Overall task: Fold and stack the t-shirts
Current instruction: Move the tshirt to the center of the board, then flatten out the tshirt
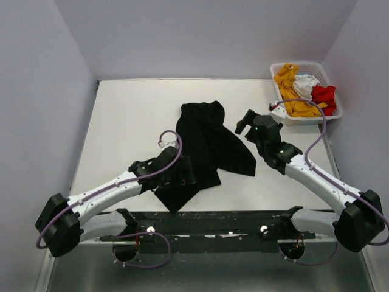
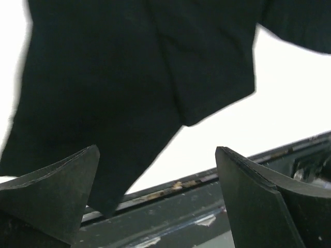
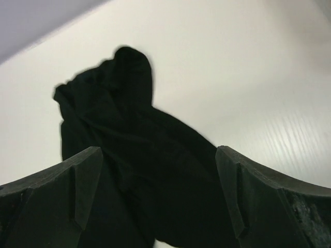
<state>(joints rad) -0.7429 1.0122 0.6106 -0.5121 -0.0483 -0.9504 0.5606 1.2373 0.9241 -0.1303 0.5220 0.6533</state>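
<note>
The robot should lower its left gripper toward the right in the top view onto the t-shirt's middle flap corner, which lies below on that side with its edges exposed.
A large black t-shirt [image 1: 206,143] lies crumpled on the white table, running from the middle down to the near edge. My left gripper [image 1: 185,170] hovers open over its near corner; the left wrist view shows the black cloth [image 2: 129,77] beyond the spread fingers, nothing between them. My right gripper [image 1: 244,123] stands open just right of the shirt's upper part, and in the right wrist view the black t-shirt [image 3: 134,155] lies ahead of the empty jaws. Orange-yellow [image 1: 290,85], white [image 1: 307,82] and red [image 1: 324,96] t-shirts are bunched in the basket.
The white slatted basket [image 1: 304,119] stands at the back right corner of the table [image 1: 134,115]. A dark metal rail [image 1: 213,219] runs along the near edge between the arm bases, also in the left wrist view as the rail [image 2: 207,201]. Walls close in on three sides.
</note>
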